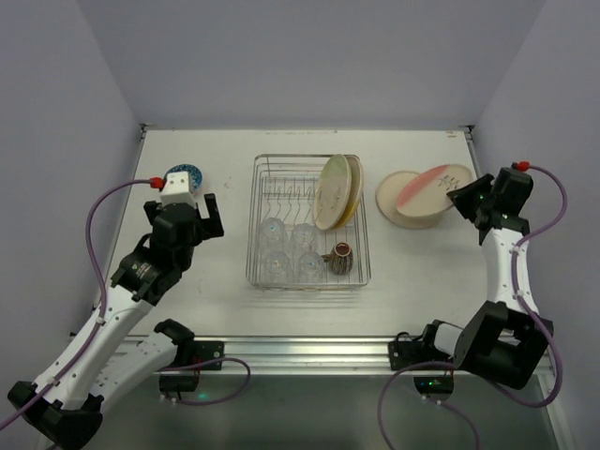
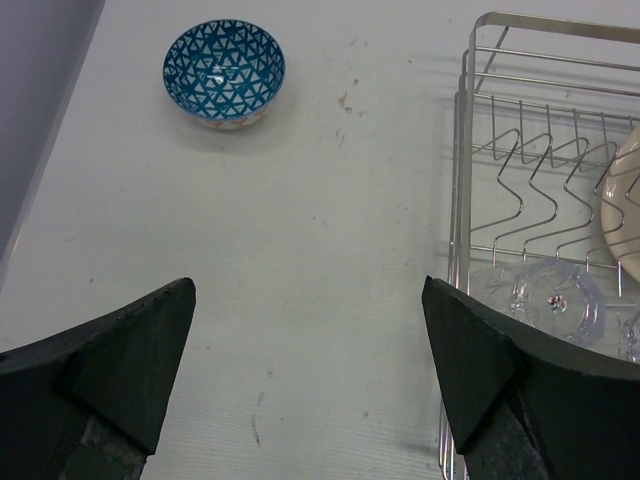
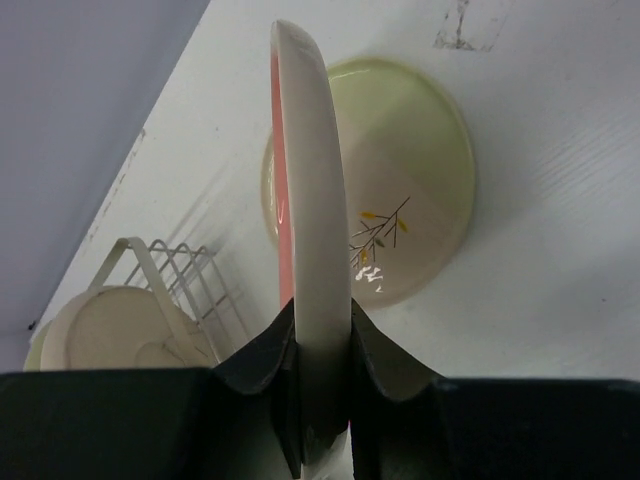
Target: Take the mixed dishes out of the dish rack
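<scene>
I will lower my right gripper and move it toward the rack (image 1: 361, 278) next, to tilt the cream and pink plate flatter onto the pale-green plate, because it hangs slanted.
The silver wire dish rack (image 1: 361, 278) stands mid-table. It holds two cream plates (image 1: 336, 192) upright at its right side, several clear glasses (image 1: 286, 248) and a dark brown mug (image 1: 339, 260). The blue-patterned bowl (image 1: 184, 173) sits on the table left of the rack; it also shows in the left wrist view (image 2: 224, 73). My left gripper (image 1: 192, 214) is open and empty over bare table between bowl and rack (image 2: 462, 180). My right gripper (image 1: 466, 199) is shut on the rim of a cream and pink plate (image 3: 315, 200), tilted over a pale-green plate (image 3: 410, 180) lying on the table.
Grey walls close in the table on the left, back and right. In the left wrist view, a glass (image 2: 555, 295) and a plate's edge (image 2: 625, 215) show inside the rack. In the right wrist view, the rack's corner (image 3: 170, 270) is left of the held plate.
</scene>
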Robot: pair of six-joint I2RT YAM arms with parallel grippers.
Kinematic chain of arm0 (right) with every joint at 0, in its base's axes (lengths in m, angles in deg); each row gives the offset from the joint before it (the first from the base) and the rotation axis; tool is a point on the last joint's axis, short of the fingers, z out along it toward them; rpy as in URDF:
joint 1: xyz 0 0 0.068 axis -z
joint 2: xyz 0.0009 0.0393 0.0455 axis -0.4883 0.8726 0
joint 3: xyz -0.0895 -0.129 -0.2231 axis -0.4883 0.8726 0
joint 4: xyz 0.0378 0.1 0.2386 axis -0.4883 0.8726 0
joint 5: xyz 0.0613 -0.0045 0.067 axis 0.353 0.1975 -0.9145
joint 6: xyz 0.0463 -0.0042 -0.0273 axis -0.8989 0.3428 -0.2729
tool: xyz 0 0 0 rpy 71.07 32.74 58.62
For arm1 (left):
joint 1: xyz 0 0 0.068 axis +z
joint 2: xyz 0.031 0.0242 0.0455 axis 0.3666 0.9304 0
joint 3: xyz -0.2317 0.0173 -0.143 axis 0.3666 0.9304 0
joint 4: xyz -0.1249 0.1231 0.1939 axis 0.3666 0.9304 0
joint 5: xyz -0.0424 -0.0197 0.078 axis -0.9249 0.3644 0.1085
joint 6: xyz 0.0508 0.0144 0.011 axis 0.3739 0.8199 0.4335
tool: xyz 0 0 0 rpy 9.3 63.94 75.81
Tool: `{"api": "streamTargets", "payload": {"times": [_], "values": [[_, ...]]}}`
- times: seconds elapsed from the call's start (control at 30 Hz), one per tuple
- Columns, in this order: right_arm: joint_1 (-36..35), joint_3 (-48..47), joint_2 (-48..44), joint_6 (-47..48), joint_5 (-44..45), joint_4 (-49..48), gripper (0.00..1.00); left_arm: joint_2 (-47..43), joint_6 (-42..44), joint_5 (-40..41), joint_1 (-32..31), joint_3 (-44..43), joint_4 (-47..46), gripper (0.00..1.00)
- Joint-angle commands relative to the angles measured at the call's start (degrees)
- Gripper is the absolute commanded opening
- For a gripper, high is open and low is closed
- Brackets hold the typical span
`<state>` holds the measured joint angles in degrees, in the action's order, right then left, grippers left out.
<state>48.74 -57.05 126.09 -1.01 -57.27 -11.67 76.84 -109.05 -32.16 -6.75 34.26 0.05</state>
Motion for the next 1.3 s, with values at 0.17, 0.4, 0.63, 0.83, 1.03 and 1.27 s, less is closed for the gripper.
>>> {"api": "streamTargets", "payload": {"times": [0.17,0.4,0.63,0.83,1.03,1.27], "values": [[3.7,9.28,0.59,-8.57,-14.3,-33.01,0.0,-0.35,0.18,1.85,0.3,0.24,-2.04,1.0],[4.05,12.37,4.46,-8.22,-17.2,-38.39,0.0,0.62,0.27,1.15,0.3,0.32,-2.21,1.0],[4.57,10.87,8.94,-7.16,-17.2,-37.16,0.04,0.27,0.27,1.76,0.3,0.5,-2.3,1.0],[4.66,11.66,13.42,-7.86,-18.43,-39.09,0.13,0.18,0.27,1.5,0.39,0.5,-2.39,1.0],[4.66,11.49,17.54,-8.21,-17.82,-39.62,0.17,0.09,0.36,1.32,0.3,0.5,-2.48,1.0],[4.66,7.54,24.05,-9.18,-17.46,-35.85,0.35,0.09,0.45,0.71,0.39,0.59,-2.56,1.0]]}}
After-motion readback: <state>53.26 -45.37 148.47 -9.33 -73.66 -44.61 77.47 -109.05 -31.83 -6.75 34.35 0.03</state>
